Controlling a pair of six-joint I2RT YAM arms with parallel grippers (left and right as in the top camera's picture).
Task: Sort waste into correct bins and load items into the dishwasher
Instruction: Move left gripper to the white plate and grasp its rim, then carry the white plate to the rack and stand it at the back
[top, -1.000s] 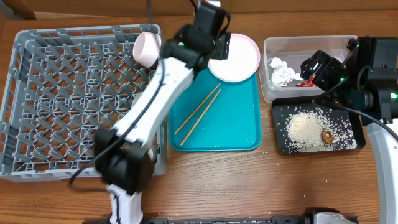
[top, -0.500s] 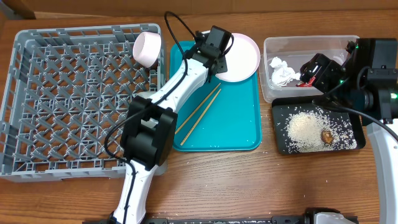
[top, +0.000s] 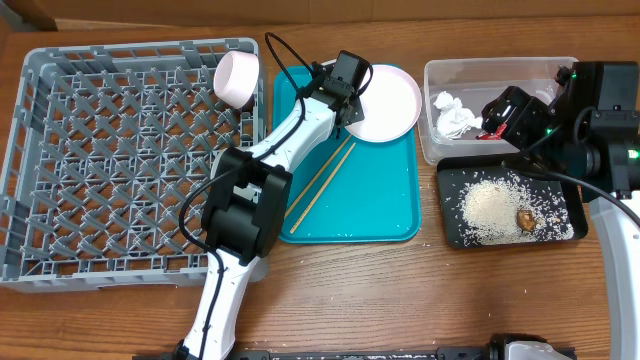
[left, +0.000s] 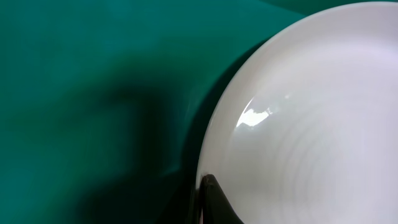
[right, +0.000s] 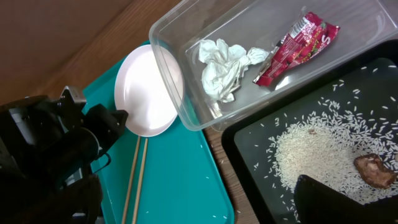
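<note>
I need to lift my left gripper toward the rack (top: 60, 200), tilt the plate upright and lower it to release it in the slots beside the small bowl, because those slots are empty.
The pale plate (top: 388, 100) rests on the far end of the teal tray (top: 375, 205). My left gripper (top: 347, 104) is shut on the plate's left rim, with one dark fingertip (left: 212, 198) lying over the plate (left: 311, 112) edge. Two chopsticks (top: 320, 182) lie side by side on the tray. A small bowl (top: 237, 77) stands at the dish rack's (top: 60, 200) far right wall. My right gripper (top: 503, 110) hangs open over the clear tub (top: 430, 142), which holds the tissue (right: 227, 62) and the red wrapper (right: 295, 46).
The black tray (top: 450, 235) in front of the tub carries a heap of rice (top: 490, 210) and a brown lump (top: 525, 217). A few rice grains dot the teal tray. The rack fills the table's left side.
The left arm swung down from above the tray and its gripper closed on the plate's left rim. The plate shifted slightly. The right arm stayed put.
</note>
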